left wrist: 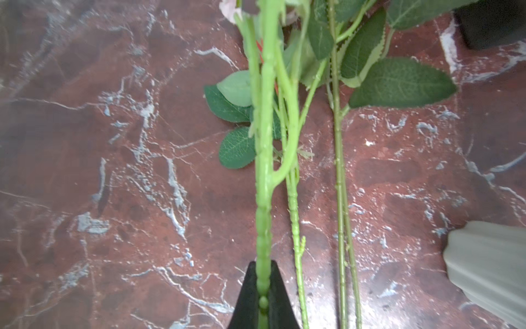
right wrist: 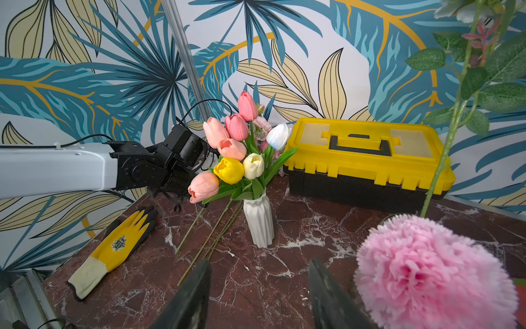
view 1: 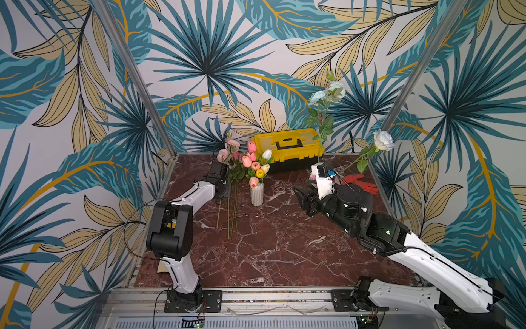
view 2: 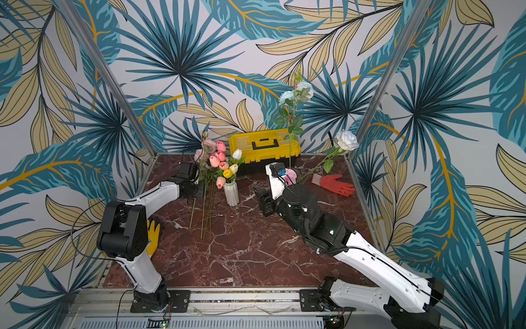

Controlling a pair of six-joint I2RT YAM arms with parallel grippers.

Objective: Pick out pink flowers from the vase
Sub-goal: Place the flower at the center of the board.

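Note:
The thin stems lie below the thick green stem, nearer the vase, so I will next move my left gripper down and toward the vase (view 1: 257, 193) and release the thick green stem over them.
A white ribbed vase (view 1: 257, 193) (view 2: 231, 193) (right wrist: 259, 222) stands mid-table and holds pink tulips (view 1: 250, 161) (right wrist: 230, 134) together with a yellow and white ones. Left of it, my left gripper (left wrist: 263, 284) is shut on the thick green stem (left wrist: 263, 171) of a pale pink rose spray (view 1: 227, 151) (view 2: 205, 148). Several thin stems (view 1: 232, 216) (left wrist: 340, 199) lie on the marble beside it. My right gripper (right wrist: 260, 262) (view 1: 299, 193) stands open and empty, right of the vase and pointing at it. A frilly pink carnation (right wrist: 432, 273) (view 2: 291, 173) sits close beside it.
A yellow toolbox (view 1: 287, 145) stands against the back wall. A red glove (view 2: 336, 183) lies at the back right, a yellow glove (right wrist: 122, 242) at the left edge. A white rose (view 1: 382, 141) and pale blue flowers (view 1: 327, 91) rise behind my right wrist.

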